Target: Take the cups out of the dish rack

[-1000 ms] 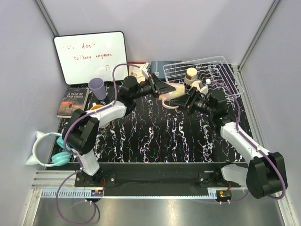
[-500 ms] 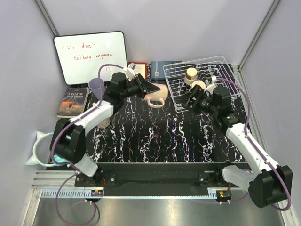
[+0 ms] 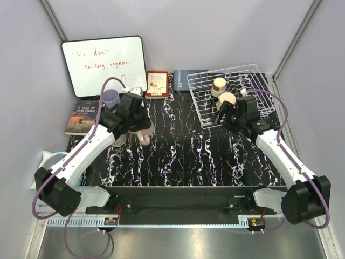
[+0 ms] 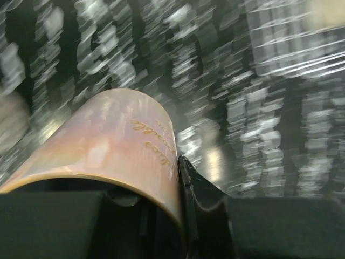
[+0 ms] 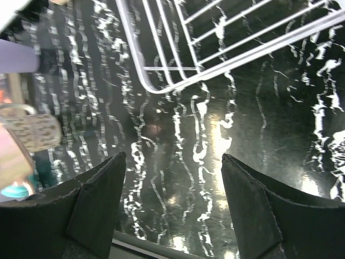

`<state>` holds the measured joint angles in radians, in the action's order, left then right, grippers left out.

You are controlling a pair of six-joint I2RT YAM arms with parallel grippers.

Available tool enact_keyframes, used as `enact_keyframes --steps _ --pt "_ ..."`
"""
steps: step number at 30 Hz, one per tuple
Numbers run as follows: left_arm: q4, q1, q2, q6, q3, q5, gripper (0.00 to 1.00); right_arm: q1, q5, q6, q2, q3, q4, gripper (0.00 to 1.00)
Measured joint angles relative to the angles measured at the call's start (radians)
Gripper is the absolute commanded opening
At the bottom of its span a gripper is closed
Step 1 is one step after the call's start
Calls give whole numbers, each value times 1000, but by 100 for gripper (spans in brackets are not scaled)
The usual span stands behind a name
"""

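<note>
My left gripper should next move back, go down and let go of the pink cup [image 3: 144, 137], because bare mat [image 3: 121, 162] on the grey cup's near side is below and back from the gripper.
My left gripper [image 3: 140, 127] is shut on a pale pink cup [image 3: 144, 137] with gold lettering and holds it over the left part of the black marbled mat; in the left wrist view the cup [image 4: 118, 145] fills the jaws, blurred. A lavender cup [image 3: 111, 98] stands at the mat's back left. A grey patterned cup [image 3: 119, 139] stands beside my left arm. The white wire dish rack [image 3: 253, 69] sits at the back right and holds a cream cup [image 3: 219, 85] and a beige cup [image 3: 226, 99]. My right gripper [image 3: 221, 115] is open and empty at the rack's front left corner [image 5: 161, 81].
A whiteboard [image 3: 103, 62] leans on the back wall at the left. A book [image 3: 83, 116] lies below it. A red book [image 3: 157, 83] and a blue book [image 3: 183, 78] stand at the back. Teal headphones [image 3: 56, 162] lie off the mat's left edge.
My left arm has swung left and toward me, carrying the pink cup away from the rack. My right gripper has moved back toward the rack's front left corner.
</note>
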<state>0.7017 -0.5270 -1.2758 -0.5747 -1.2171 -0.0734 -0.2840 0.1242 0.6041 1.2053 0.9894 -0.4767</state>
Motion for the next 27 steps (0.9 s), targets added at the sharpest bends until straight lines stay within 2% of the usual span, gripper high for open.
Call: enact_keyframes --steps 4,11,18,23,27 --pt "140 -24 29 -7 116 -112 0 0 -11 -14 19 0 -12 78" --pt "280 -28 145 -112 268 -190 0 0 -12 -26 19 -1 -12 78" --pt "235 -13 171 -204 358 -220 0 0 -18 -32 16 -23 -9 77" --pt "171 72 163 -227 453 -180 0 0 -19 -36 3 -32 -10 77" --pt "140 113 138 -223 459 -175 0 0 -19 -42 -11 -35 -10 77"
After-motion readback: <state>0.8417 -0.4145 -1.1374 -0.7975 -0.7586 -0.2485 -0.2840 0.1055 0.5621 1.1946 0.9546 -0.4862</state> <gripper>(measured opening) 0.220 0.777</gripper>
